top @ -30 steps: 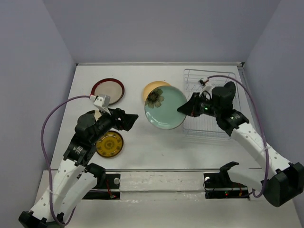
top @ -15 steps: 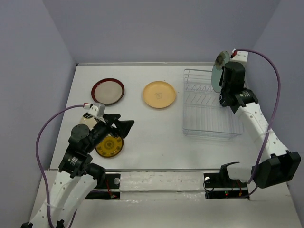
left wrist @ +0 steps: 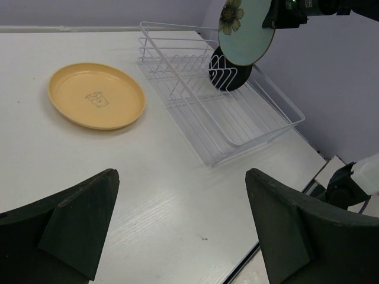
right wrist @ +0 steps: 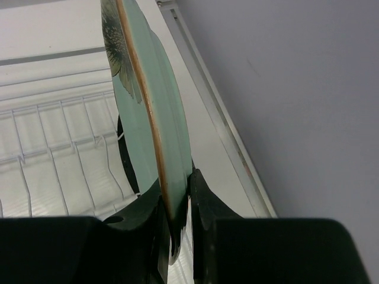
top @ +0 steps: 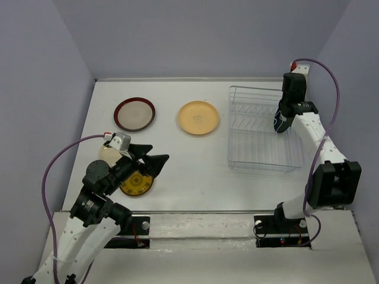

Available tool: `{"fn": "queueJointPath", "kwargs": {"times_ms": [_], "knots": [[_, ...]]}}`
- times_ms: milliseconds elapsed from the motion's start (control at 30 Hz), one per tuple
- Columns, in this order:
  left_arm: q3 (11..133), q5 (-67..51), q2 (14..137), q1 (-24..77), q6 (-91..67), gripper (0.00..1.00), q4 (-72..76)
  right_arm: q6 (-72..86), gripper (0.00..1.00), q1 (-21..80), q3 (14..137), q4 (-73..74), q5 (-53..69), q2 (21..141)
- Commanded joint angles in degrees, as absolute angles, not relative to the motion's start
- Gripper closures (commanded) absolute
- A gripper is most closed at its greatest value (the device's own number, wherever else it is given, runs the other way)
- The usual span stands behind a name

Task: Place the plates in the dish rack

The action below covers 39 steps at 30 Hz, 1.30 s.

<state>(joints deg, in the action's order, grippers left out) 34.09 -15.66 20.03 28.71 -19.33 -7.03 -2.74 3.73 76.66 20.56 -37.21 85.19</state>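
The teal plate [left wrist: 246, 29] is still hanging upright above the dish rack. I should lower my right gripper toward the dividers [left wrist: 218, 76] beside the small dark plate next and open it.
My right gripper [top: 282, 123] is shut on the rim of the pale teal flower plate [right wrist: 148, 100] and holds it upright, edge-on, over the far right end of the white wire dish rack [top: 231, 127]. The left wrist view shows the teal plate [left wrist: 246, 29] hanging just above the rack [left wrist: 237, 127]. A small dark plate [left wrist: 228, 71] stands in the dividers right behind it. The peach-orange plate [top: 199, 117] and the red-rimmed beige plate [top: 134, 113] lie flat on the table. My left gripper [top: 148, 160] is open and empty above the amber-yellow plate [top: 135, 182].
The rack stands close to the right wall [right wrist: 284, 89]. The side wall of the enclosure is near the left arm. A metal rail [top: 201, 213] runs along the table's near edge.
My right arm has moved the teal plate away from above the table's middle, turned it upright and carried it over the rack's far right end. My left arm has drawn back a little toward the near left.
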Motion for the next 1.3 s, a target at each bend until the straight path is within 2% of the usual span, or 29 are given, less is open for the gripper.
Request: {"fn": "queueJointPath", "kwargs": {"times_ms": [0, 467, 500, 533, 600, 633, 667, 700, 733, 767, 900, 1000, 1100, 1133, 1267], "knots": [[33.57, -15.03, 19.42, 29.79, -18.46, 0.01, -5.54, -0.62, 0.93, 2.99, 77.0, 12.48, -35.69, 83.41], [33.66, -14.06, 21.09, 29.97, -18.37, 0.01, -5.63, 5.09, 0.91, 2.99, 72.07, 12.57, -31.99, 86.75], [33.75, -13.98, 21.53, 29.97, -18.28, 0.01, -5.63, 5.27, 0.88, 2.99, 71.98, 12.57, -31.56, 86.75], [33.66, -13.89, 21.88, 29.71, -18.37, 0.01, -5.71, 5.71, 0.77, 2.99, 71.98, 12.66, -30.6, 86.66], [33.84, -13.71, 23.64, 29.53, -18.37, 0.01, -5.89, 6.67, 0.62, 2.99, 71.9, 13.1, -30.59, 86.31], [33.92, -13.62, 24.25, 29.44, -18.28, 0.01, -5.89, 7.46, 0.45, 2.99, 71.81, 13.36, -30.76, 85.79], [33.93, -13.45, 25.48, 29.44, -18.37, 0.01, -6.06, 7.99, 0.34, 2.99, 71.89, 13.97, -30.41, 85.26], [34.1, -13.45, 26.01, 29.44, -18.37, 0.01, -6.06, 8.0, 0.33, 2.99, 71.98, 13.97, -30.24, 85.08], [34.1, -13.36, 26.54, 29.44, -18.37, 0.01, -6.15, 9.04, 0.25, 2.99, 72.07, 14.5, -30.41, 84.9], [34.1, -13.1, 27.59, 29.44, -18.46, 0.01, -6.24, 9.57, 0.21, 2.99, 72.24, 15.81, -30.5, 84.64], [34.63, -11.69, 30.23, 29.18, -18.28, 0.01, -6.85, 12.65, 0.08, 2.99, 72.34, 18.37, -28.05, 81.13], [35.5, -9.67, 33.38, 28.74, -18.19, 0.01, -7.47, 15.46, 0.05, 2.99, 71.46, 18.63, -23.49, 75.62], [36.3, -8.53, 37.43, 27.78, -18.46, 0.01, -7.82, 19.33, 0.05, 2.99, 67.6, 16.71, -12.69, 68.93], [36.47, -8.61, 38.31, 26.03, -18.81, 0.01, -7.82, 20.47, 0.05, 2.99, 65.67, 14.96, -5.61, 67.08], [37.17, -8.53, 42.87, 20.77, -23.89, 0.01, -3.88, 28.8, 0.05, 5.17, 52.33, 3.46, 10.67, 59.61]]}}
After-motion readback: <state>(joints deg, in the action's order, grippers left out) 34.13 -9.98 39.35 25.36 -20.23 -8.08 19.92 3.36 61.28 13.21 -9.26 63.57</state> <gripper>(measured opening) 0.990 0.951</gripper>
